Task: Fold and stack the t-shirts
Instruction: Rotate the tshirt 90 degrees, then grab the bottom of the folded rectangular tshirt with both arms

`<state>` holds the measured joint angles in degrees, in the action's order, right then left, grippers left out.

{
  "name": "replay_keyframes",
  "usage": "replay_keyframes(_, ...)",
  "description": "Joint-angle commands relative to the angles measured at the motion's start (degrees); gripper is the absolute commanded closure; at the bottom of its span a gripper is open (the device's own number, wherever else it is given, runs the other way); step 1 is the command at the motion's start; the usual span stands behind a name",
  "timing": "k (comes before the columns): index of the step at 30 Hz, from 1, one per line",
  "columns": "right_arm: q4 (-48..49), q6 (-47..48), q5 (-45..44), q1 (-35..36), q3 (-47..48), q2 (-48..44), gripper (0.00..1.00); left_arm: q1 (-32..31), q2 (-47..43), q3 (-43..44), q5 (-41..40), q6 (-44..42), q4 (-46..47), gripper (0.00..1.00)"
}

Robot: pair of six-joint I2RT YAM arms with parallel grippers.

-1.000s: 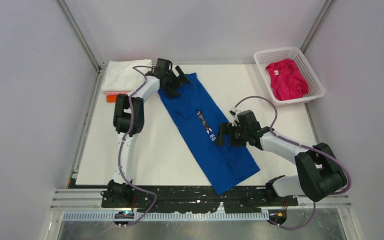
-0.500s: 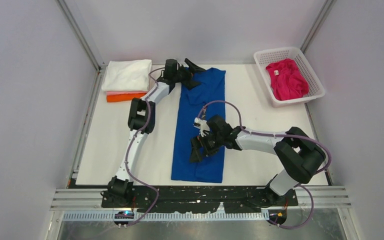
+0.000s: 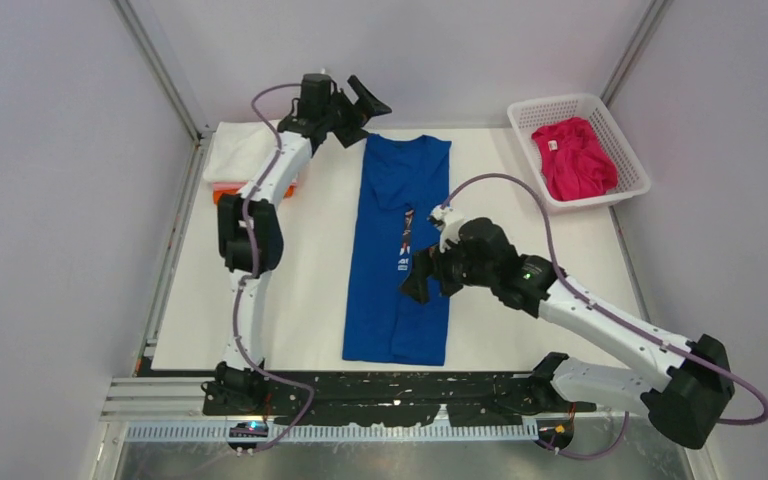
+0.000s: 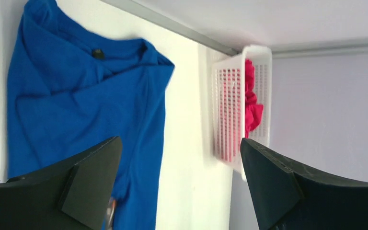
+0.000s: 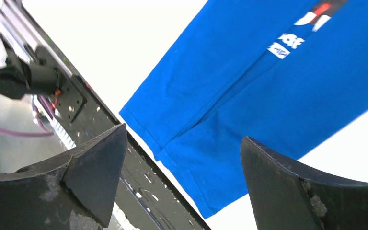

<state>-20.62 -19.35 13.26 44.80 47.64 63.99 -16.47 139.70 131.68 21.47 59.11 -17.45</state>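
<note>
My left gripper should move its open fingers back and down around the hem corner on the stack's side (image 3: pixel 347 356), because that corner is well behind the gripper and below it.
The royal blue t-shirt (image 3: pixel 395 250) lies flat as a long narrow strip, collar at the far end, with its white chest print (image 5: pixel 287 43) showing. My left gripper (image 3: pixel 368 108) hangs open above the table's far edge, just left of the collar, holding nothing. In the left wrist view the blue cloth (image 4: pixel 76 96) lies below and beyond the left gripper (image 4: pixel 179 143). My right gripper (image 3: pixel 418 283) hovers open over the shirt's right middle. From the right wrist, the hem (image 5: pixel 211 158) lies under the empty right gripper (image 5: pixel 184 132). A magenta t-shirt (image 3: pixel 572 158) sits crumpled in the basket.
The white lattice basket (image 3: pixel 628 160) stands at the far right corner. A folded stack with a white tee (image 3: pixel 235 150) on top and an orange one (image 3: pixel 222 196) at the bottom sits at the far left. The black base rail (image 5: pixel 100 115) runs close under the shirt's hem.
The blue shirt swung from a diagonal to straight down the table. My left gripper rose off the collar end toward the back wall. The right gripper lifted off the shirt.
</note>
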Motion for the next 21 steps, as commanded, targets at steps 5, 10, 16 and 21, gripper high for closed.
replay_keyframes(5,0.1,-10.6,6.0,-8.9,-10.2,-8.7,0.05,-4.7,-45.2,-41.3,-10.1,-18.8,-5.5,0.01)
replay_keyframes(10,-6.2,-8.0,2.2,-4.3,-11.9,-11.3,0.04,-10.4,-66.3,-67.7,-18.4,-18.8,-10.3,0.01)
replay_keyframes(16,-10.0,-13.7,-7.5,4.8,-16.7,-10.8,0.01,-19.4,-79.9,-87.8,-16.3,-17.2,-15.2,0.01)
replay_keyframes(21,-4.8,-22.1,-10.6,10.8,-20.9,-9.8,0.11,-24.7,-87.7,-100.3,-14.5,-12.3,-18.2,0.08)
